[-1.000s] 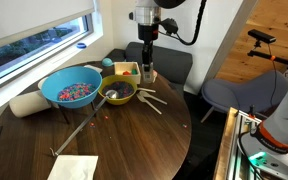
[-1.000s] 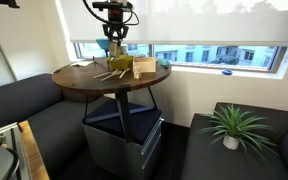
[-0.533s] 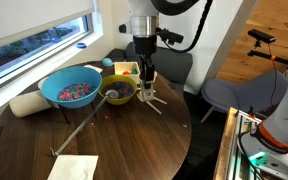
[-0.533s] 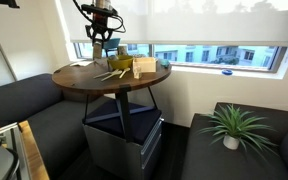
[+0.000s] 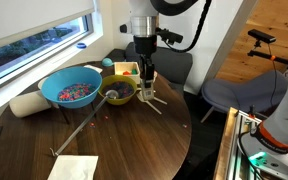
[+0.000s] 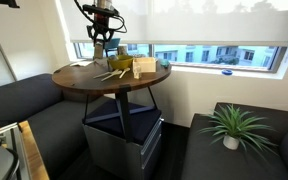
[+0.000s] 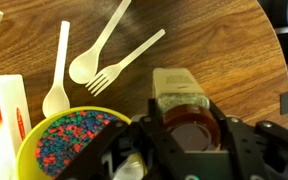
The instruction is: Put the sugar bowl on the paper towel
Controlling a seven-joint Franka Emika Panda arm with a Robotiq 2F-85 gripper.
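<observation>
I should next carry my gripper toward the table's near edge, lower it onto the towel's middle (image 5: 74,169) and let go, because the paper towel is bare and far from the sugar bowl.
The jar, small, labelled and with a brown lid, sits between my gripper's (image 7: 188,130) jaws in the wrist view. The gripper is shut on it and holds it above the table, next to the yellow bowl (image 7: 54,140). In an exterior view the gripper (image 5: 145,74) hangs over the far side of the round wooden table with the jar (image 5: 145,72) in it. In an exterior view (image 6: 99,45) it shows small and high. The paper towel (image 5: 74,167), a flat off-white sheet, lies at the table's near edge, far from the gripper.
A big blue bowl (image 5: 71,89) and the yellow bowl (image 5: 117,92) hold coloured bits. White plastic spoons and a fork (image 7: 94,60) lie below the gripper. A white roll (image 5: 26,103), a long thin stick (image 5: 79,126) and a small box (image 5: 126,68) are also on the table (image 5: 134,140).
Over the last second the gripper shifted with the jar, toward the table's near side in exterior view 1. It has not moved in the last half second.
</observation>
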